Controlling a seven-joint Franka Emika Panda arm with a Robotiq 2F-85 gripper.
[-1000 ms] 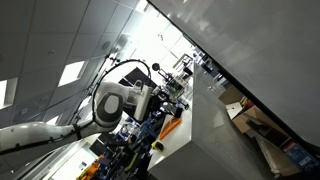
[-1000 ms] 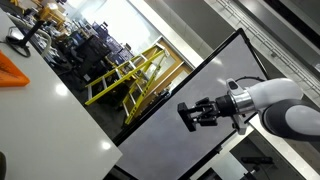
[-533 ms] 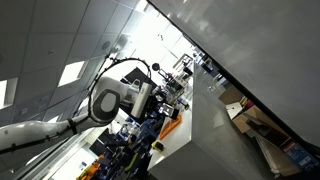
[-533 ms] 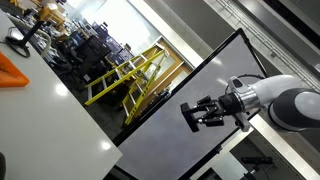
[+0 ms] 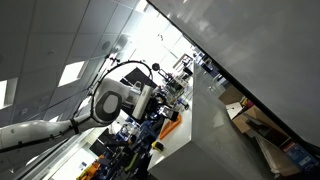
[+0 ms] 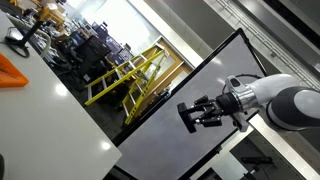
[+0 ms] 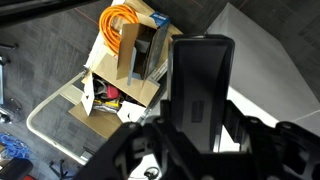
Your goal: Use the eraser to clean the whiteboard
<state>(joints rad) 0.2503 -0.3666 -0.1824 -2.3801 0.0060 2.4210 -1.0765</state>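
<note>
The top's end nearest the robot's arm is bare, so the gripper will next go down and carry the black rectangular eraser across onto the white table's corner nearest my arm (image 5: 185, 140) (image 7: 272, 123).
The whiteboard (image 6: 175, 120) is a very large pale grey panel with a thin dark edge; it also shows in an exterior view (image 5: 260, 50). My gripper (image 6: 200, 113) is shut on a black rectangular eraser (image 6: 186, 116) and holds it in the air, well away from the board. The eraser does not touch the board. In the wrist view the eraser (image 7: 200, 80) stands upright between my fingers (image 7: 200, 125). My arm (image 5: 115, 100) shows in an exterior view, its gripper lost among the clutter.
A cardboard box (image 7: 130, 50) with an orange cable and other items sits beside the board. A white table (image 6: 50, 115) carries an orange object (image 6: 15, 70). A yellow stepladder stands behind. More boxes (image 5: 250, 115) lie along the board's edge.
The gripper with the eraser shifted slightly and came back to almost the same spot. Nothing else moved.
</note>
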